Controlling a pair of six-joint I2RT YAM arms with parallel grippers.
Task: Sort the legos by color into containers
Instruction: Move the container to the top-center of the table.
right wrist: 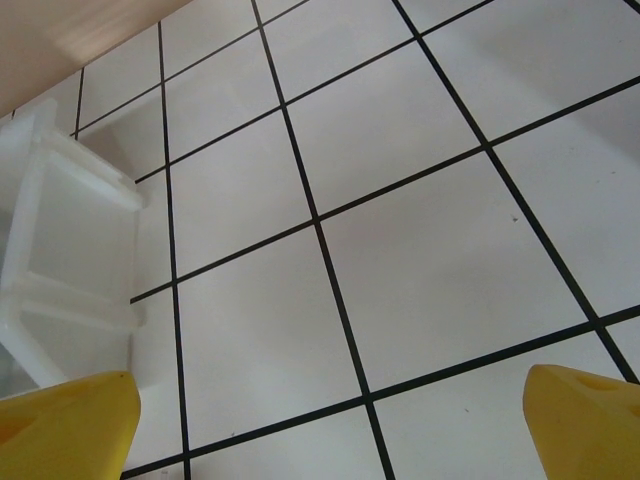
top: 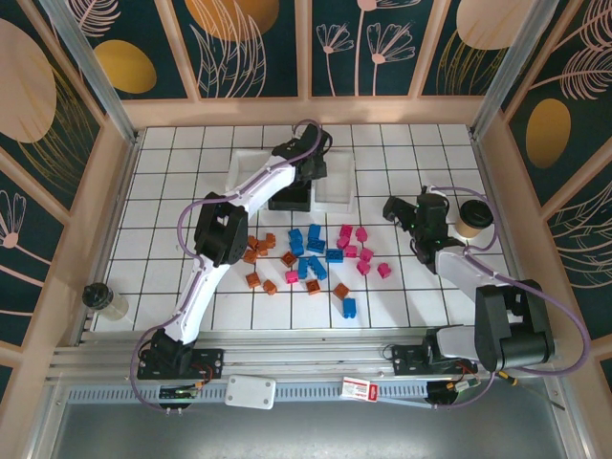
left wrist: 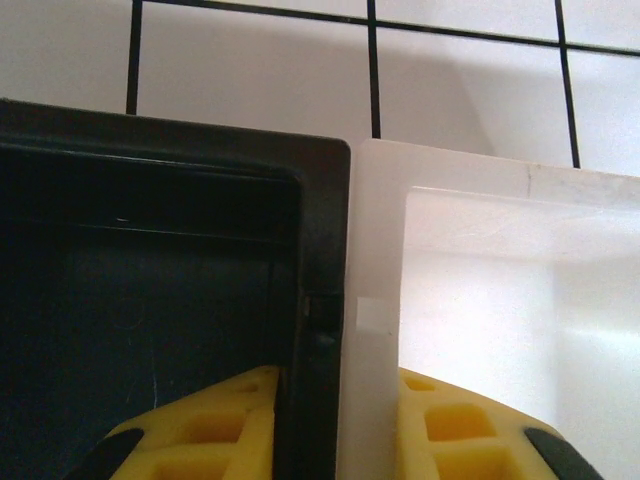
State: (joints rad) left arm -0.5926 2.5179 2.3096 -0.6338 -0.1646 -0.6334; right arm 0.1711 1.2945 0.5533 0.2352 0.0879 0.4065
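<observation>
The left gripper slides the pinched sides of the containers sideways toward the bare tiles by my right gripper next and releases. The containers end short of the outermost pink lego.
Several legos lie loose mid-table: orange-brown ones [top: 262, 254] on the left, blue ones [top: 312, 252] in the middle, pink ones [top: 358, 251] on the right. Behind them stand the containers: a white one [top: 243, 172], a black one [top: 291, 202] and another white one [top: 338, 187]. My left gripper [top: 304, 178] reaches down between the black container [left wrist: 150, 300] and the right white container [left wrist: 480, 300]. Its yellow fingers [left wrist: 200, 440] are shut on their two touching walls, one finger inside each bin. My right gripper [top: 400, 214] hovers open over bare tiles, right of the pink legos, holding nothing.
A paper cup [top: 470, 218] stands just right of my right arm. A small jar [top: 103, 299] sits at the table's left edge. In the right wrist view, a white container [right wrist: 60, 250] lies at the far left. A flat white box rests on the front rail.
</observation>
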